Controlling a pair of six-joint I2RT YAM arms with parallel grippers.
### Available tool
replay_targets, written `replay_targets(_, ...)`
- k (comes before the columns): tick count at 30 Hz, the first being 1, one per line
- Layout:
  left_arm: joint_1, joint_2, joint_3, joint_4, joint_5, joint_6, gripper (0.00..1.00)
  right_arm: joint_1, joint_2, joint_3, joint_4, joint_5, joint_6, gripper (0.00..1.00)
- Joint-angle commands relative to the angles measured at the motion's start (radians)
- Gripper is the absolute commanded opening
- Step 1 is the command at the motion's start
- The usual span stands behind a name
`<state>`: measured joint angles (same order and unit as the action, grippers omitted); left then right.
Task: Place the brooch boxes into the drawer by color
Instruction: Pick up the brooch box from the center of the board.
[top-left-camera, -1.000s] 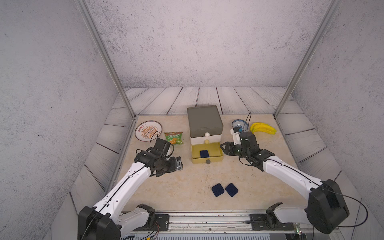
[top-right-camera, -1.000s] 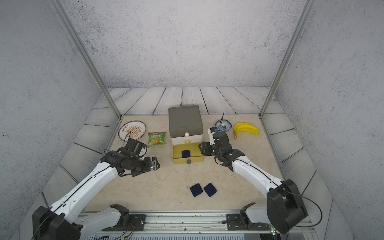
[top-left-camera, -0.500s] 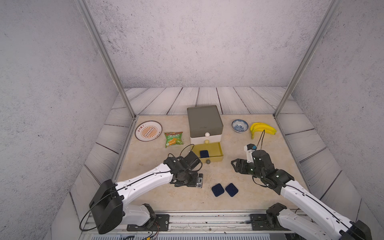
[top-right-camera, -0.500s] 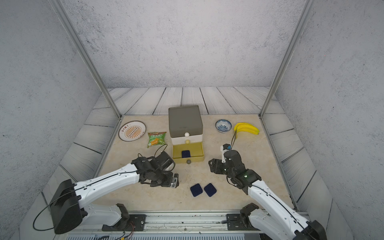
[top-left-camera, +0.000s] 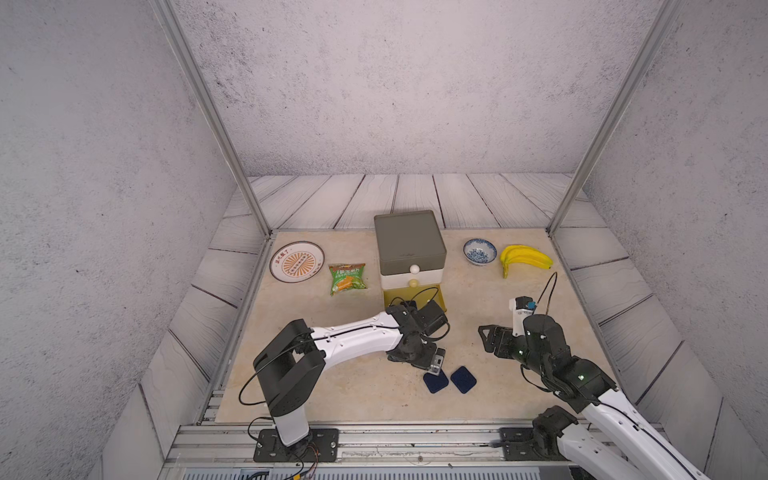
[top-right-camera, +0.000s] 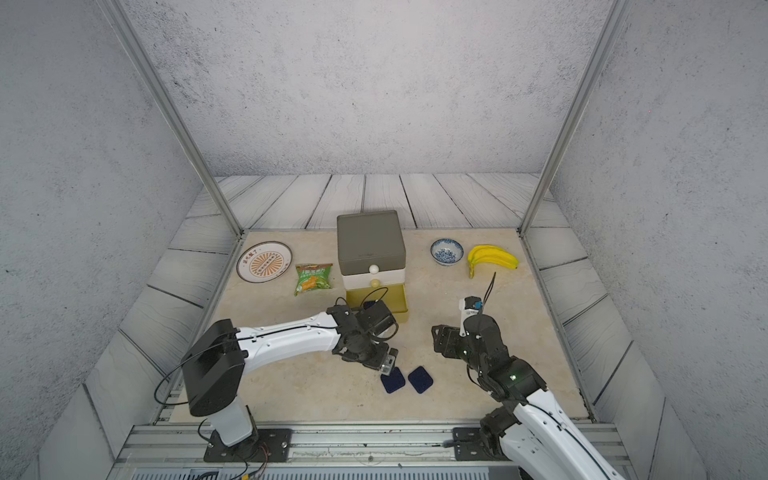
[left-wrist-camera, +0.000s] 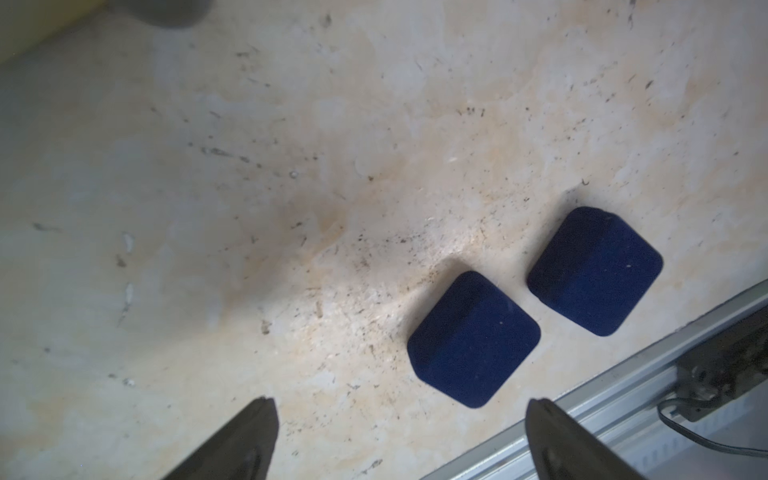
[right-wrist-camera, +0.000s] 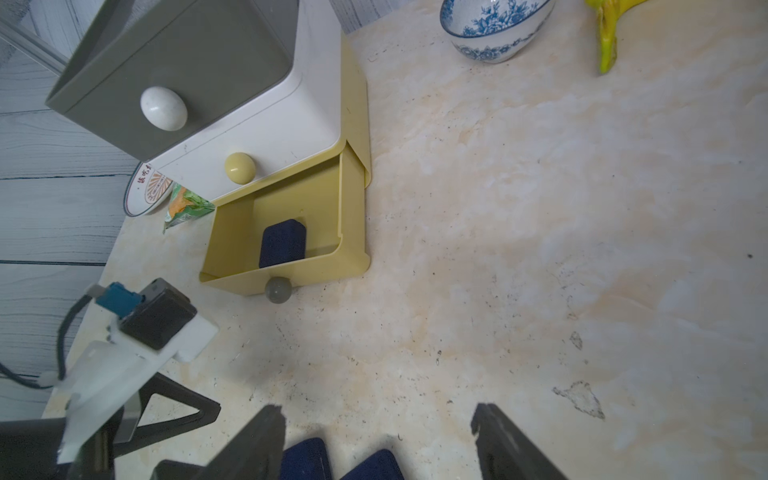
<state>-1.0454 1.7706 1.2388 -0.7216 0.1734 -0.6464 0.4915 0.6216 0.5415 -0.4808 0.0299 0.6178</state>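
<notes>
My left gripper is open above the nearer navy box (top-left-camera: 436, 383) (left-wrist-camera: 473, 340), which is also toward the metal bar, so next it will move down and back around that box to close.
Two navy brooch boxes (top-left-camera: 435, 381) (top-left-camera: 463, 379) lie side by side on the table near the front, also seen in the left wrist view (left-wrist-camera: 473, 338) (left-wrist-camera: 595, 271). My left gripper (top-left-camera: 424, 363) hovers just behind them, pointing down, open and empty (left-wrist-camera: 399, 415). The drawer (top-left-camera: 409, 245) stands at the back centre, its yellow bottom drawer (right-wrist-camera: 349, 216) pulled out with one navy box (right-wrist-camera: 282, 243) inside. My right gripper (top-left-camera: 488, 340) is to the right of the boxes, open with nothing between its fingers (right-wrist-camera: 378, 415).
A patterned plate (top-left-camera: 296, 262) and a green snack packet (top-left-camera: 347, 278) lie left of the chest. A blue-and-white bowl (top-left-camera: 479, 251) and bananas (top-left-camera: 525, 257) lie to its right. A metal rail (top-left-camera: 374, 440) runs along the front edge.
My left arm swung from the left side of the table to the two navy boxes. My right arm drew back from the open drawer toward the front right and its jaws widened.
</notes>
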Motion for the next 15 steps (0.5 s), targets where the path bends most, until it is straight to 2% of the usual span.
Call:
replay_targets(1, -0.032, 0.050, 0.035, -0.028, 0.008, 0.060, 0.99, -0.005, -0.034, -0.024, -0.040, 0.042, 0.007, 0.77)
replay_targets(15, -0.079, 0.174, 0.121, -0.054, 0.041, 0.102, 0.98, -0.009, -0.063, -0.040, -0.053, 0.057, 0.006, 0.78)
